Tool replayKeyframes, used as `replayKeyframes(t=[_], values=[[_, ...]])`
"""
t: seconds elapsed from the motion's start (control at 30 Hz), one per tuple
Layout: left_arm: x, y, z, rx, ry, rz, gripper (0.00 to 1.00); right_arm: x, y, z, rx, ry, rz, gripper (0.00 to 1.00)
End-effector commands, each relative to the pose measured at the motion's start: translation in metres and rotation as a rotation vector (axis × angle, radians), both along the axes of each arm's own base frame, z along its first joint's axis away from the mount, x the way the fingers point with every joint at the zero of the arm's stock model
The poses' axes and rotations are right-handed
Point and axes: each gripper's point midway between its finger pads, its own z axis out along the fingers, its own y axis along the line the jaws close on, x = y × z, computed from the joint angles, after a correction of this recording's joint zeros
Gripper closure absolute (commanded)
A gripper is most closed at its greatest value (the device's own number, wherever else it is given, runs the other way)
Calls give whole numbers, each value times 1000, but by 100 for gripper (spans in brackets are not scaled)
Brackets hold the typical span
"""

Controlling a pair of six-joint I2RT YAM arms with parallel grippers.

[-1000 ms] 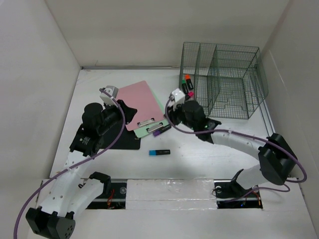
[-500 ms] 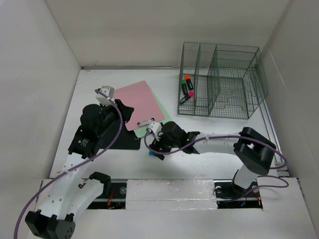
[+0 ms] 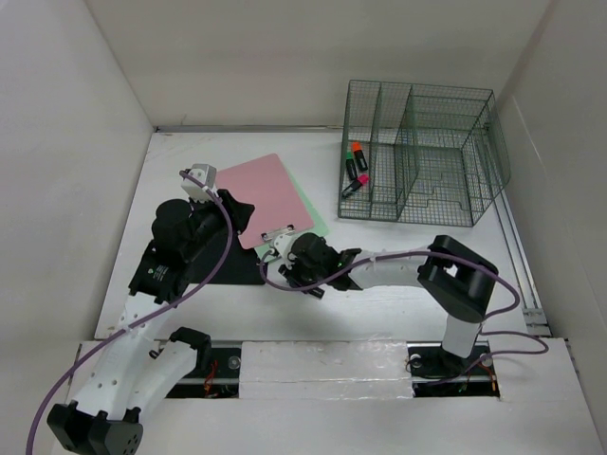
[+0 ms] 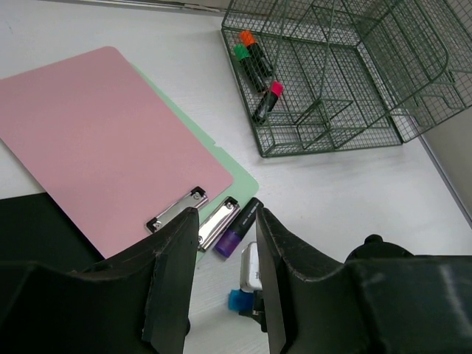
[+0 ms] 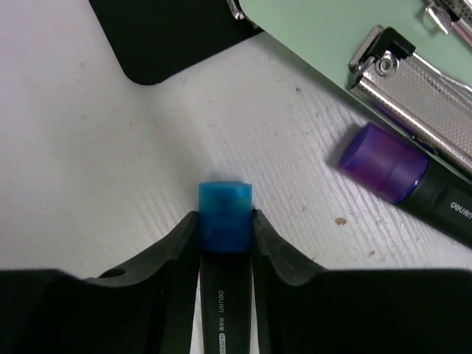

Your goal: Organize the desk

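Note:
My right gripper moves up and outward next, then releases the black highlighter over the green organizer's end section, since similar ones lie inside.
The white desk [image 3: 398, 308] holds a pink clipboard [image 3: 266, 194] on top of a green clipboard [image 3: 318, 226]. My right gripper [image 3: 287, 275] is low on the desk in front of the clipboards. In the right wrist view it [image 5: 225, 216] is shut on a black highlighter with a blue cap [image 5: 226, 199], which sticks out past the fingertips. A purple-capped highlighter [image 5: 391, 173] lies just beside it, next to the green clipboard's clip [image 5: 413, 81]. My left gripper [image 4: 225, 221] is open and empty, hovering above the clips and looking down on the blue cap [image 4: 240, 301].
A green wire-mesh organizer [image 3: 427, 152] stands at the back right, with orange, green and pink highlighters [image 3: 357, 166] in its left compartment. A black pad [image 3: 232, 270] lies left of the right gripper, partly under the left arm. White walls border the desk.
My right arm has swung from beside the organizer, left and toward the near edge, and its jaws now grip the blue-capped highlighter. The left arm has hardly moved.

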Motion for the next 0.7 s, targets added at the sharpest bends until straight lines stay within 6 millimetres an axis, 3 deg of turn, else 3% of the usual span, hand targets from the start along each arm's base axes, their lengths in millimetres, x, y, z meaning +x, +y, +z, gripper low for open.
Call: replayKeyframes(t=[0.0, 0.07, 0.1, 0.13, 0.17, 0.27, 0.37, 0.53, 0.63, 0.67], values=[[-2, 0, 26, -20, -73, -4, 68, -9, -15, -7, -43, 24, -29, 78], [-2, 0, 27, -24, -77, 1, 68, -2, -21, 2, -42, -9, -81, 84], [0, -1, 25, -20, -68, -2, 68, 7, -20, 29, 12, -57, -127, 87], [0, -1, 25, -20, -68, -2, 68, 7, -20, 29, 13, -58, -127, 87], [-1, -1, 25, -21, -69, -8, 68, 11, -18, 43, 53, -70, -166, 87], [-1, -1, 28, -25, -78, -6, 68, 47, -15, 111, 178, -238, -310, 88], [-1, -4, 26, -25, -72, -22, 68, 96, -32, 160, 262, -339, -520, 90], [-2, 0, 27, -20, -82, -4, 67, 170, -73, 205, 348, -459, -802, 90], [-6, -2, 30, -26, -93, -19, 67, 208, -90, 237, 357, -543, -869, 90], [-6, -1, 30, -27, -94, -16, 67, 227, -109, 245, 347, -569, -914, 88]])
